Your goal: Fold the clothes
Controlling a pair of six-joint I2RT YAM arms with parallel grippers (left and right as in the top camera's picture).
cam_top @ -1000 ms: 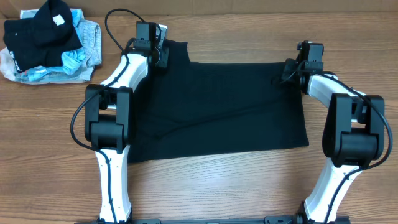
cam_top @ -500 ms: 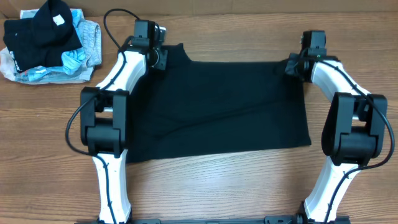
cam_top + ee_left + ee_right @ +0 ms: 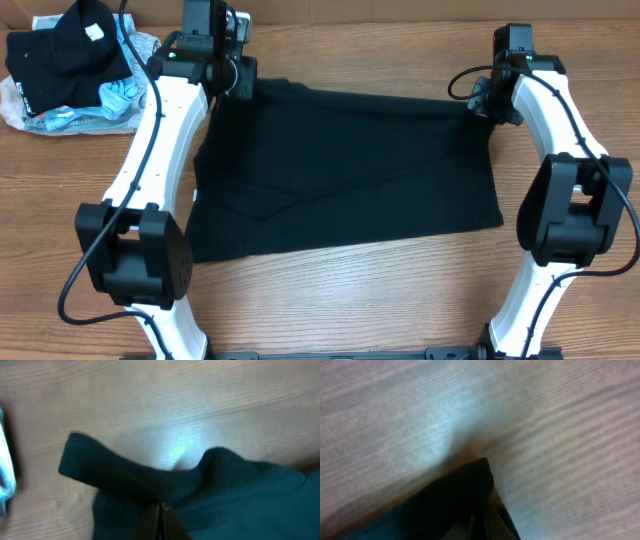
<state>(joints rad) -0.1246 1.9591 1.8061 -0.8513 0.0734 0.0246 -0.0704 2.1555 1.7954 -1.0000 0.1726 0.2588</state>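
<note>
The cloth is still spread, so my left gripper will next move back and release its corner over the garment's near edge, which lies back from it.
A black garment lies spread across the wooden table in the overhead view. My left gripper is shut on its far left corner, and the cloth bunches around the shut jaws in the left wrist view. My right gripper is shut on the far right corner; the right wrist view shows a dark fold of cloth pinched at the jaws. The far edge is raised slightly between the two grippers.
A pile of other clothes, black and light blue, sits at the far left of the table. A black cable loops near the left arm. Bare wood lies in front of the garment.
Both grippers have moved up, holding the garment's far corners. The left arm swung left and stretched out; the cloth's left side shifted and its far edge drew taut.
</note>
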